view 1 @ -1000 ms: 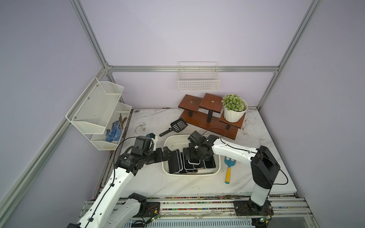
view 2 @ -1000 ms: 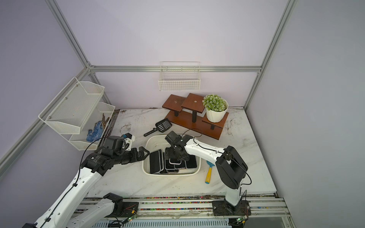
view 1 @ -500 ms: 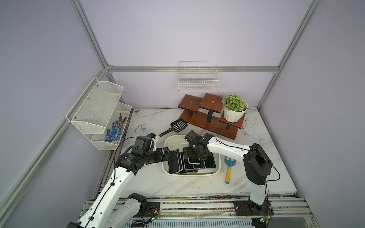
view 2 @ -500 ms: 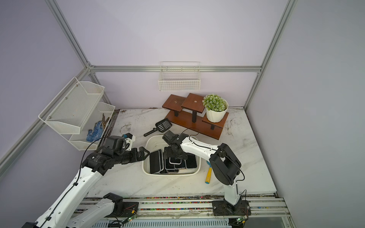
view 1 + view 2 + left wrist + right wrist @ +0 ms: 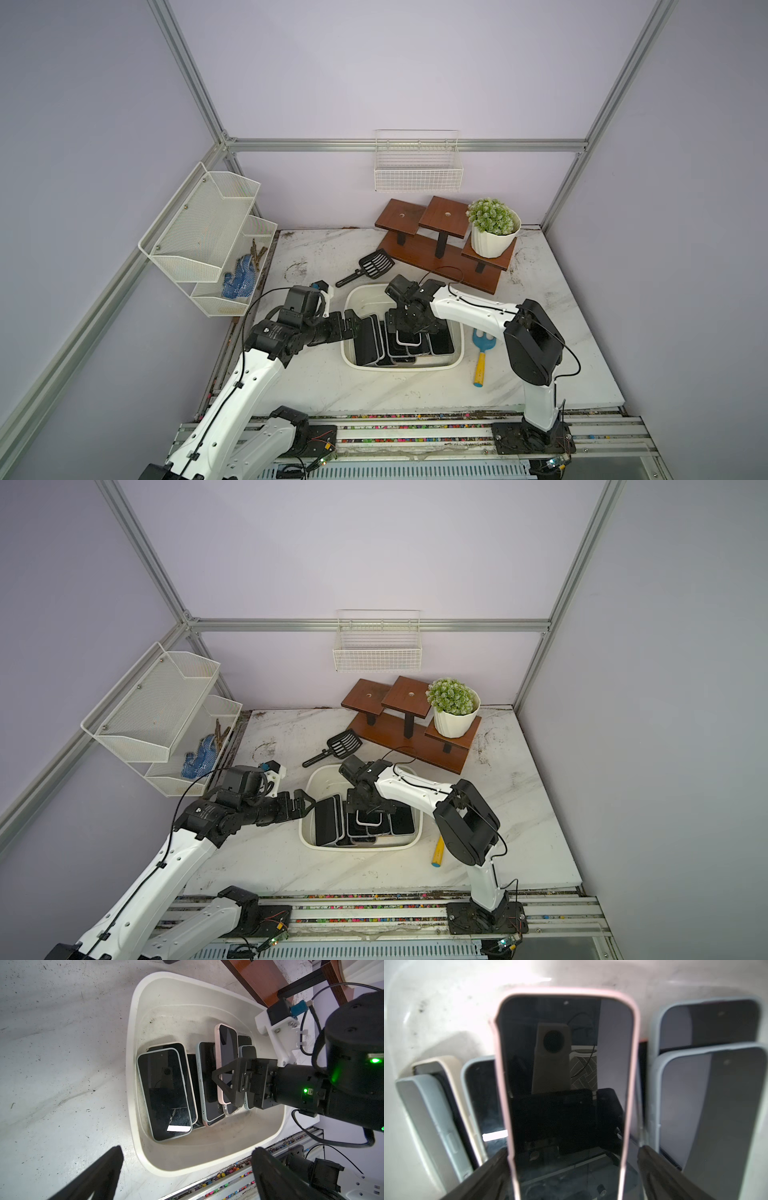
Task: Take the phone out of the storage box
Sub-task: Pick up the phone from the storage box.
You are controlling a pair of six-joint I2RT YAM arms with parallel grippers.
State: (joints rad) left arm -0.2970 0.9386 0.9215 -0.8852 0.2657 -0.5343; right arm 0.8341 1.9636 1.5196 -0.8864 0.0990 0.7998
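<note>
Next, my right gripper stays low in the box and draws its fingers together onto both long edges of the pink-cased phone, since the phone already lies between them.
The storage box is a white tub at mid table, and several phones lie overlapping inside it. My right gripper reaches down into the box. It is open, with one finger on each side of a pink-cased phone that lies screen up on top of the others. One finger sits close against the phone's edge, while the other stands off it. My left gripper is open and empty at the box's left rim, level with a large dark phone.
A black scoop lies behind the box and a blue-and-yellow hand rake lies to its right. A wooden stepped stand with a potted plant stands at the back. A wire basket and a mesh rack hang on the walls.
My right arm's elbow has swung in toward the box, and its gripper has shifted slightly left over the phones. The left arm has held still.
</note>
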